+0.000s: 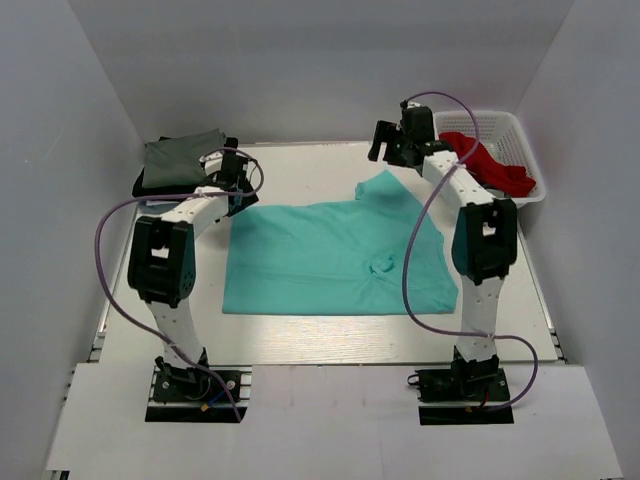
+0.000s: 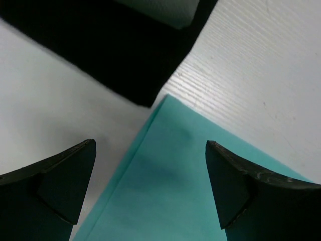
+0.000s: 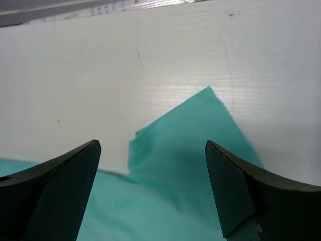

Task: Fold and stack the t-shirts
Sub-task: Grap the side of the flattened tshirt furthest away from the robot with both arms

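The teal t-shirt's corner (image 1: 239, 212) (image 2: 161, 116) is by the black t-shirt. My left gripper should first lower its open fingers, with the teal t-shirt's edge between them, to get onto that corner.
A light teal t-shirt (image 1: 335, 255) lies spread flat in the middle of the table, one sleeve (image 1: 385, 187) sticking out at its far edge. My left gripper (image 1: 238, 190) is open and empty, just above the shirt's far left corner (image 2: 170, 165). My right gripper (image 1: 385, 150) is open and empty, above the sleeve (image 3: 193, 140). A folded grey-green t-shirt (image 1: 180, 158) lies on a folded black one (image 1: 150, 187) at the far left; the black one shows in the left wrist view (image 2: 110, 45). A red t-shirt (image 1: 490, 162) lies in the basket.
A white lattice plastic basket (image 1: 510, 130) stands at the far right by the wall. White walls close in the table on the left, back and right. Purple cables loop off both arms.
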You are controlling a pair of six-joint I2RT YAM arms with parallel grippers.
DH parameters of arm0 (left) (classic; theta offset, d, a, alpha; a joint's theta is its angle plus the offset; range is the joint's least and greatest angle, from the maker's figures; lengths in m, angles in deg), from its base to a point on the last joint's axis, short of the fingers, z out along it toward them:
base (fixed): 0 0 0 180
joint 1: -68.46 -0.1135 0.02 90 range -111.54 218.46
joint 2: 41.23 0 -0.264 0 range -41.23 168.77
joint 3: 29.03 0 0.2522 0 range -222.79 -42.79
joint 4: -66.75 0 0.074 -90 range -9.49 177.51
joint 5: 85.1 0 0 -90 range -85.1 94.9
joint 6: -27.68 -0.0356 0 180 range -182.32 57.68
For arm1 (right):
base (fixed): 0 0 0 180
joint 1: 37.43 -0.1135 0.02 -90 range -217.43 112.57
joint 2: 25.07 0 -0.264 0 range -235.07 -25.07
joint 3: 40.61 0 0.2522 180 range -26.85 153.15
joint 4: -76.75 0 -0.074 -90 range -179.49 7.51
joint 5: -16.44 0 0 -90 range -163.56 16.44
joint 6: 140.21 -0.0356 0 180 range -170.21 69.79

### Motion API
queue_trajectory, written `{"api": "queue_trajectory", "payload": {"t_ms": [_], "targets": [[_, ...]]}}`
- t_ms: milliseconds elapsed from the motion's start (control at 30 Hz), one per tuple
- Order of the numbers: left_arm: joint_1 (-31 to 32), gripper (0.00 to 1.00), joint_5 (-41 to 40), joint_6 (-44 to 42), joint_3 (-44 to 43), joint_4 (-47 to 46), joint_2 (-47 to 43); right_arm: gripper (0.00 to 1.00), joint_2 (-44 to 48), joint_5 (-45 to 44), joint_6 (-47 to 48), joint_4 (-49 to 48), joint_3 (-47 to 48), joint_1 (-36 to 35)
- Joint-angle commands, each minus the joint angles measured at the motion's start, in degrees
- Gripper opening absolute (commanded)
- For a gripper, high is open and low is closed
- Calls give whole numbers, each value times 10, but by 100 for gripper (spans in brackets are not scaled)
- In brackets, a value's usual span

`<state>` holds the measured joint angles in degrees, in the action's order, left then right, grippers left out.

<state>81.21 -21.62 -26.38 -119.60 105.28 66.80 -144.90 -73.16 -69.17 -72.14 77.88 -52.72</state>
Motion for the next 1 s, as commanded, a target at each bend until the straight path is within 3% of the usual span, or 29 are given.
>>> {"api": "queue_trajectory", "payload": {"t_ms": [0,167,267,367,500,633,733,967], "targets": [[-15,100,31,-24,-47,-18,35,90,-66,-45,23,52,104,9],[-32,96,46,-31,-91,-12,95,90,-116,-65,35,22,137,16],[-37,83,80,-31,-104,-18,115,90,-144,-76,47,-16,143,18],[-37,62,104,-31,-94,-18,122,90,-186,-103,67,-31,186,20],[-37,54,131,-25,-41,-39,105,90,-238,-117,91,-47,231,19],[-37,35,136,-14,10,-46,82,90,-264,-124,94,-45,231,15],[-31,26,149,-14,17,-52,76,90,-276,-133,93,-51,236,13],[-26,30,140,-19,19,-28,69,90,-258,-124,90,-36,182,3]]}}
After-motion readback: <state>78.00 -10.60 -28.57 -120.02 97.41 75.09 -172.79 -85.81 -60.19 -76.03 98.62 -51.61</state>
